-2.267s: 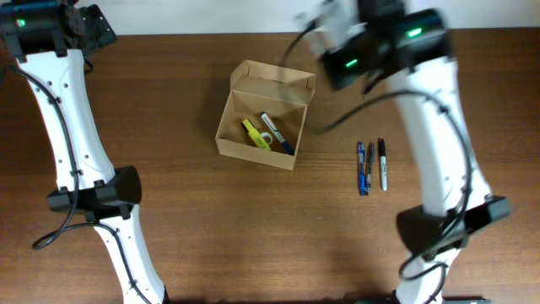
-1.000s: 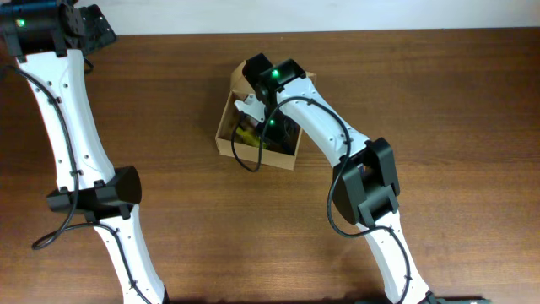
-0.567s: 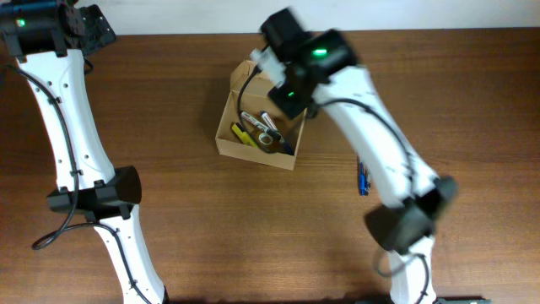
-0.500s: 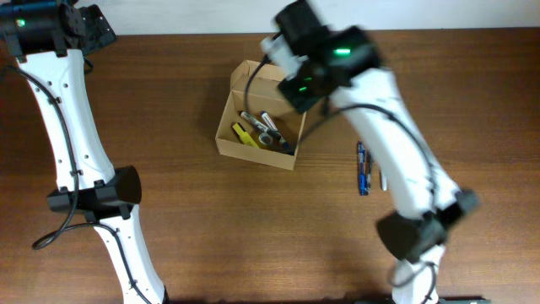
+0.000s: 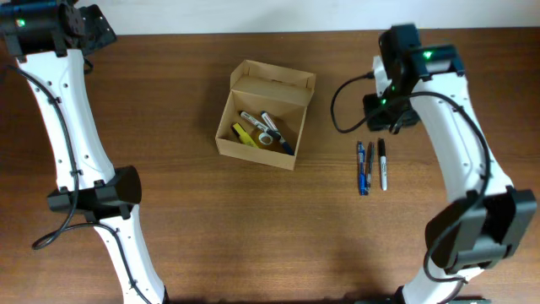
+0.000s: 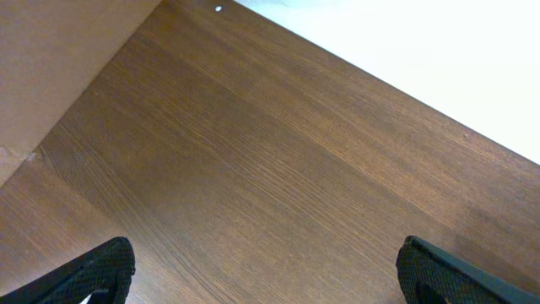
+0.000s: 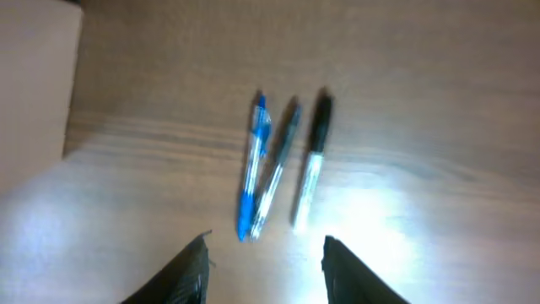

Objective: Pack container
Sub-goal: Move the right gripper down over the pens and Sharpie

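Observation:
I should next lower my right gripper toward the box, onto the far end of the blue pen [image 5: 360, 150], where the grey-blue pen leaves a wider gap.
The container [image 5: 263, 118] is a tan cardboard box at the table's middle, with its flap lid [image 5: 274, 80] standing open at the back. Inside lie a yellow marker [image 5: 242, 134], two darker pens and a small ring. My right gripper [image 5: 382, 118] hovers right of the box, just behind three pens on the table. In the right wrist view these are a blue pen [image 7: 253, 169], a grey-blue pen [image 7: 277, 165] and a black marker [image 7: 312, 156], ahead of my right gripper [image 7: 263, 270], which is open and empty. My left gripper [image 6: 270, 279] is wide open over bare wood.
The left arm [image 5: 63, 101] reaches to the far left back corner, well away from the box. A corner of the box [image 7: 34, 76] shows at the top left of the right wrist view. The wall's pale edge [image 6: 439, 51] lies ahead of the left gripper.
My right arm has swung from above the box to the right, over the three pens, and its jaws have opened. One more pen now lies in the box. The left arm is still.

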You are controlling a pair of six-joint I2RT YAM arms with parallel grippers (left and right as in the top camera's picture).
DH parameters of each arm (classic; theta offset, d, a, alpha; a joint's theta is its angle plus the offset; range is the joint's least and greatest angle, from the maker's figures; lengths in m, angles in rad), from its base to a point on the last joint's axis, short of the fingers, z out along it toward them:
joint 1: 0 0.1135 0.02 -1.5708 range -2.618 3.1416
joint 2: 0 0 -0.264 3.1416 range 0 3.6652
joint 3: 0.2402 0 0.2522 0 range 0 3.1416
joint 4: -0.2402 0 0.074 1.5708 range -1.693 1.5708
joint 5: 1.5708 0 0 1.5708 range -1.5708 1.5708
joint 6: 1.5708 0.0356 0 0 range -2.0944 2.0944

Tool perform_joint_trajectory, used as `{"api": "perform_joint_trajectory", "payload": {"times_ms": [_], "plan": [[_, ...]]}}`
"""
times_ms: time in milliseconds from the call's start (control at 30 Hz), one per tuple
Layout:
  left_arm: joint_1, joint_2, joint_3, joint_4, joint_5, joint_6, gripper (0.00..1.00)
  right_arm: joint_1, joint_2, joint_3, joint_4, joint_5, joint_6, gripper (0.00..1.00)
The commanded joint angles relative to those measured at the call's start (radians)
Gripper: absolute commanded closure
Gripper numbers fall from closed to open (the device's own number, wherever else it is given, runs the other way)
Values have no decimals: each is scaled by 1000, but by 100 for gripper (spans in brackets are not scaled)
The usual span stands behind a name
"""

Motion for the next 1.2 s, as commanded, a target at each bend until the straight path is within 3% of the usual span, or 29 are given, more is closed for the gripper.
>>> {"api": "perform_joint_trajectory", "payload": {"times_ms": [0,433,967,1100,1167], "plan": [[3,18,-3,2,0,8,0,3,-7,-135,84,-83,67,56],[3,18,-3,2,0,8,0,3,10,-432,424,-77,168,55],[3,18,-3,2,0,8,0,1,120,-445,534,-18,168,56],[3,18,-3,2,0,8,0,1,136,-445,541,-17,168,69],[3,18,-3,2,0,8,0,1,146,-445,541,-17,168,69]]}}
